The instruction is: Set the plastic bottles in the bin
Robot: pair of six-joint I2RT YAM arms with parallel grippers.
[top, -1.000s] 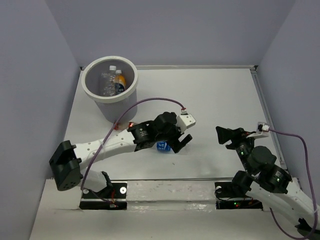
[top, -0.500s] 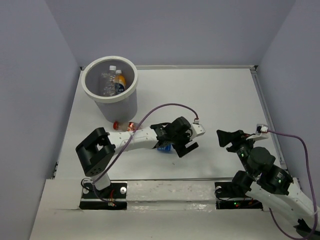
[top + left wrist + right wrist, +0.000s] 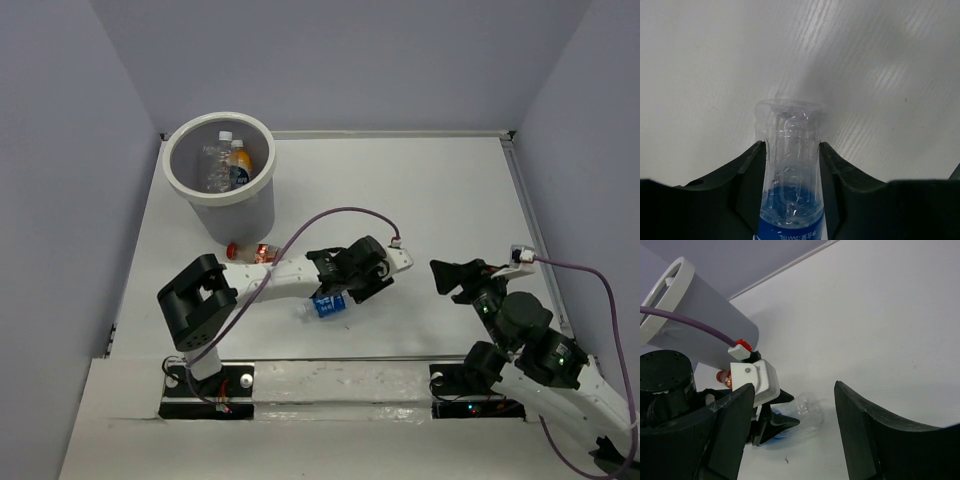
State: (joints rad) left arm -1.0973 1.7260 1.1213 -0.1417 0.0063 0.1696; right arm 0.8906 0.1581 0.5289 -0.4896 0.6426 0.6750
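I will next swing the clear bottle up over the bin's high rim with my left gripper and release it, as the bin's opening [image 3: 217, 162] is outward and left in the top view.
A clear bottle with a blue label [image 3: 325, 305] lies on the white table near the front, and my left gripper [image 3: 347, 292] is shut on it. In the left wrist view both black fingers press the bottle [image 3: 791, 165] just above its label, with the clear end pointing away. A small red-labelled bottle [image 3: 250, 251] lies against the foot of the bin [image 3: 245, 215]. Inside the bin are an orange bottle [image 3: 239, 160] and clear ones [image 3: 215, 167]. My right gripper [image 3: 445, 274] hangs open to the right with nothing in it; its view shows the held bottle [image 3: 810, 412] and the bin [image 3: 715, 325].
A purple cable [image 3: 330, 214] arches over the left arm. Grey walls close in the table on three sides, and a metal rail [image 3: 530, 215] runs along its right edge.
My left gripper has shut on the blue-labelled bottle, and the bottle has turned and slid a little toward the front left. The right arm has barely moved.
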